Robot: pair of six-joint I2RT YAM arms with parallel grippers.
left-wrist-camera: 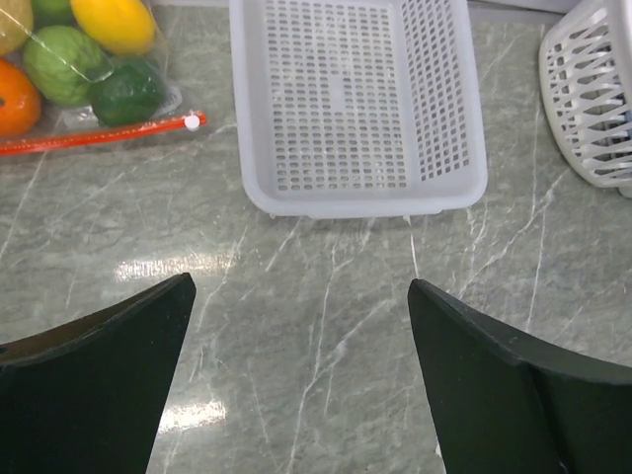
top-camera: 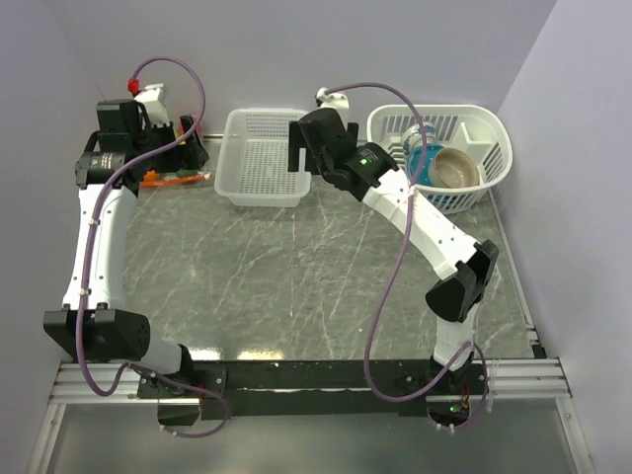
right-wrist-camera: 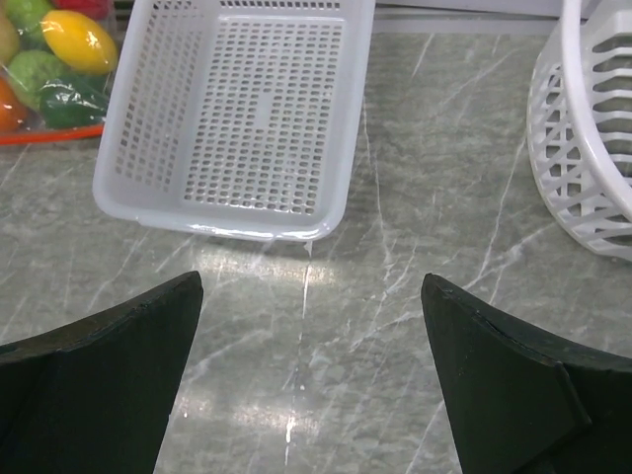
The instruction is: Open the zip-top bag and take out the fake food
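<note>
The white slotted basket's rim by the basket's near corner [top-camera: 304, 187] [right-wrist-camera: 342, 193] is below my right gripper, on the side facing the round basket. My right gripper will go down onto it next.
The zip-top bag [left-wrist-camera: 69, 123] lies flat at the table's far left, its orange-red zip strip [left-wrist-camera: 99, 135] shut along the near edge. Inside is the fake food: a green fruit [left-wrist-camera: 62, 63], a yellow one [left-wrist-camera: 114, 20], a dark green one [left-wrist-camera: 126, 94] and an orange one [left-wrist-camera: 14, 99]. The bag also shows in the right wrist view [right-wrist-camera: 49, 89]. In the top view only the strip [top-camera: 176, 179] and bits of the fruit show around my left gripper [top-camera: 178, 138]. The left gripper [left-wrist-camera: 301, 296] is open and empty, near the bag. My right gripper [right-wrist-camera: 311, 286] is open and empty near the white slotted basket [right-wrist-camera: 247, 109].
The white slotted basket [top-camera: 262, 158] stands empty at the back middle, right of the bag. A round white basket [top-camera: 494, 148] at the back right holds a blue dish [top-camera: 423, 158] and a tan dish [top-camera: 456, 170]. Walls close in the table at the left, back and right.
</note>
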